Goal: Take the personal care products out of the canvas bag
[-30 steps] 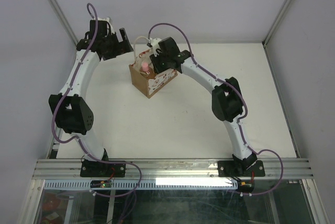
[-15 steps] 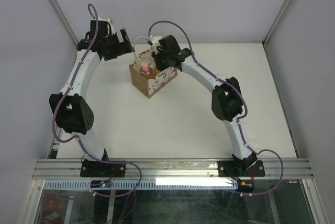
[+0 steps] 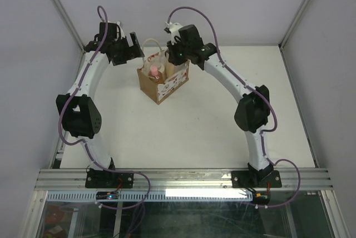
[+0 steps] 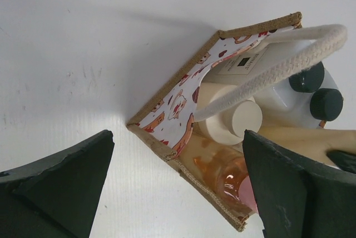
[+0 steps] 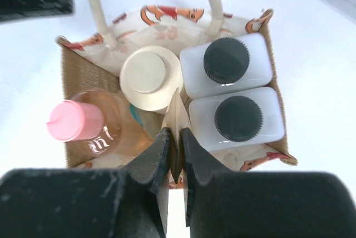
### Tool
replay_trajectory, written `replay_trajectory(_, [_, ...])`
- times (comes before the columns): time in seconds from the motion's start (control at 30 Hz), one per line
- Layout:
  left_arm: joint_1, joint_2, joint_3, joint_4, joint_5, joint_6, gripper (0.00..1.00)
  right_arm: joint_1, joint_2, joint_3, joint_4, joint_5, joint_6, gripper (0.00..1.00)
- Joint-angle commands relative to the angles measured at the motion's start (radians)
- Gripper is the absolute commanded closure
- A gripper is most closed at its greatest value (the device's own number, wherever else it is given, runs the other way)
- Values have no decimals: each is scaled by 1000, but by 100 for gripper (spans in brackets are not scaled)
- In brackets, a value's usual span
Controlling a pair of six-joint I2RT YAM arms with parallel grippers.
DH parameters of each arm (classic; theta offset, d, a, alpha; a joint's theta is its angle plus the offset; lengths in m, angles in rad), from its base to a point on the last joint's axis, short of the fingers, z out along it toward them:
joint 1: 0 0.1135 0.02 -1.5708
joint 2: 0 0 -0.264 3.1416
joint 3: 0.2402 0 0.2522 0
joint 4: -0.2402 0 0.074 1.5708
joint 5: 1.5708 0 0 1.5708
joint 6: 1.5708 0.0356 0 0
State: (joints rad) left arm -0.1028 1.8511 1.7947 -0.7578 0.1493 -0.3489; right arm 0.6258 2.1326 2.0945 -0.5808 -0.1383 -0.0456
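Note:
I will next carry the tan tube [image 5: 178, 113] with my right gripper to the bare tabletop to its right in the top view. I will lower the tube there and let it go.
The canvas bag [image 3: 167, 88] stands at the back middle of the table, brown with a white printed side. In the right wrist view, looking straight down into the bag [image 5: 83, 74], my right gripper [image 5: 175, 138] is shut on the top edge of the tan flat tube [image 5: 178, 113]. Around the tube stand two white bottles with dark caps [image 5: 226, 60] [image 5: 238, 118], a cream bottle [image 5: 150, 78] and an orange-pink bottle with a pink cap [image 5: 75, 121]. My left gripper [image 3: 133, 46] is open just left of the bag. In its own view the bag's near corner [image 4: 167, 146] lies between its fingers [image 4: 61, 188].
The bag's pale looped handles [image 4: 267, 71] stand above the bottles and cross the opening. Grey walls and frame posts [image 3: 61, 15] close in the table at the back and sides. My right arm [image 3: 253, 113] arches over the table's right half.
My right gripper has shut on the tan tube and risen, drawing the tube up in the bag. My left gripper has shifted slightly toward the bag and stays open.

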Motion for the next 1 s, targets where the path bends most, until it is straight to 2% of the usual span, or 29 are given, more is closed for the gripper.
replay_trajectory(0.0, [6,-8,58,38,32,-9,1,-41,-160,5,97,-86,99,100])
replay_trajectory(0.13, [7,-6,57,38,29,-6,1,-116,-222,-95,241,-237,249,100])
replay_trajectory(0.33, [9,-12,51,38,21,-1,1,-245,-221,-123,395,-470,610,100])
replay_trajectory(0.47, [12,-14,45,38,19,-1,1,-338,-220,-144,518,-530,808,100])
replay_trajectory(0.6, [11,-13,46,38,19,-2,1,-420,-227,-185,663,-512,973,100])
replay_trajectory(0.7, [11,-14,45,38,17,0,1,-475,-232,-223,728,-512,973,100])
replay_trajectory(0.97, [15,-23,39,38,10,10,1,-567,-247,-299,674,-512,973,100])
